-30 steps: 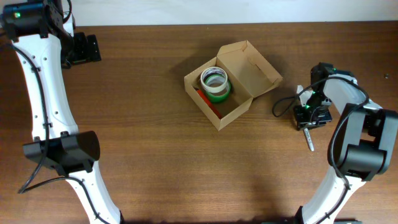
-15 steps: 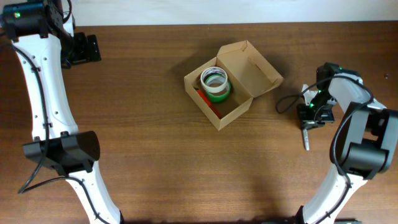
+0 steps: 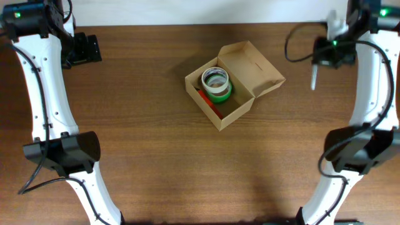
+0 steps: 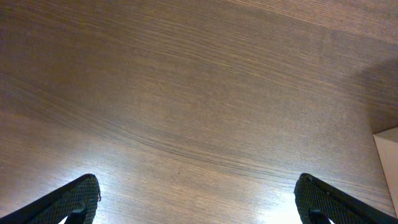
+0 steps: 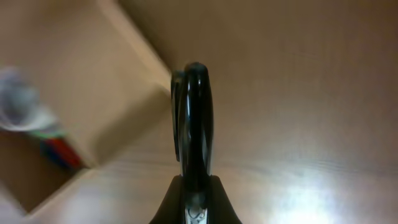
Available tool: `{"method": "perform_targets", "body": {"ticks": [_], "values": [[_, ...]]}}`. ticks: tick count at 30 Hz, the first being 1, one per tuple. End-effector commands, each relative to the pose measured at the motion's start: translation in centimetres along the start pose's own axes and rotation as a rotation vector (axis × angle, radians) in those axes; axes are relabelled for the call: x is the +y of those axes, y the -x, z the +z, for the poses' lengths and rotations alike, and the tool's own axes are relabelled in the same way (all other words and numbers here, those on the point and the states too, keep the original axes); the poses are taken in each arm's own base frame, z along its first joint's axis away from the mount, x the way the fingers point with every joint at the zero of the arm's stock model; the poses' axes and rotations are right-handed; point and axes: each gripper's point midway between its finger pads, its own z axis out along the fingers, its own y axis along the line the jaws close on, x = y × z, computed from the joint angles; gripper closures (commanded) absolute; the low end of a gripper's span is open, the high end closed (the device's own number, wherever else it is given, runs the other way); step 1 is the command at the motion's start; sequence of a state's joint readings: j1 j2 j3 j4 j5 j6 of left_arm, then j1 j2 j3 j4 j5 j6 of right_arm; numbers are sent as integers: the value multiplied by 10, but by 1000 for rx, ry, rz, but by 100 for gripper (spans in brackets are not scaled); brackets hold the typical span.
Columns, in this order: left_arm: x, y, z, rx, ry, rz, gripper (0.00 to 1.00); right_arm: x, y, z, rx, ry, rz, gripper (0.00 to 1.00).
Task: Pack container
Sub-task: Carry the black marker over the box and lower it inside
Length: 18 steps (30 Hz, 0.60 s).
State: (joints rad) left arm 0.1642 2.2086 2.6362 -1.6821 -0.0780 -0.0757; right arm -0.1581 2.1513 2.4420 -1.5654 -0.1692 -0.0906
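Observation:
The free part of the box that the tape rolls leave over the red item is next for my right gripper, which should move past the box's lid, turn and go down into it.
The container is a tan cardboard box at the table's middle, its flap lid hinged open to the right. Inside it lie stacked tape rolls and a red item. My right gripper is up at the back right, right of the lid, shut on a slim pen-like tool. In the right wrist view the tool looks dark and sticks out from the shut gripper, with the container blurred to the left. My left gripper stands open at the far back left, its fingers wide over bare wood.
Both white arms run down the table's left and right sides. Dark wood stretches all round the box. A pale corner of the box shows at the right edge of the left wrist view.
My right gripper closed on the pen-like tool lying at the right of the table, lifted it and swung to the back right. The left arm stayed still.

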Motion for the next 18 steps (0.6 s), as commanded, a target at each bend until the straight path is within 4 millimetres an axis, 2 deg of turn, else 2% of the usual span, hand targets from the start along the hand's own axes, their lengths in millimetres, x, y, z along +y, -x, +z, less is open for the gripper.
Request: {"method": "perform_targets", "body": {"ticks": [1,4,5,7,10,14,18], "values": [[1,0,-3,-6,-4,-16,0,74,19,-48,-149,68,-133,96],[1,0,-3,-6,-3,-16,0,135,17,-67,-209,114,-264,96],[1,0,-3,-6,-4,-16,0,147,15,-68,-210,118,-291,96],[1,0,-3,-6,-4,-16,0,175,5,-65,-199,114,-360,96],[1,0,-3,-6,-3,-16,0,225,-14,-43,-147,141,-521,96],[1,0,-3,-6,-4,-16,0,256,-32,-4,-63,144,-617,96],[1,0,-3,-6,-4,-16,0,262,-35,43,4,90,-642,96]]}}
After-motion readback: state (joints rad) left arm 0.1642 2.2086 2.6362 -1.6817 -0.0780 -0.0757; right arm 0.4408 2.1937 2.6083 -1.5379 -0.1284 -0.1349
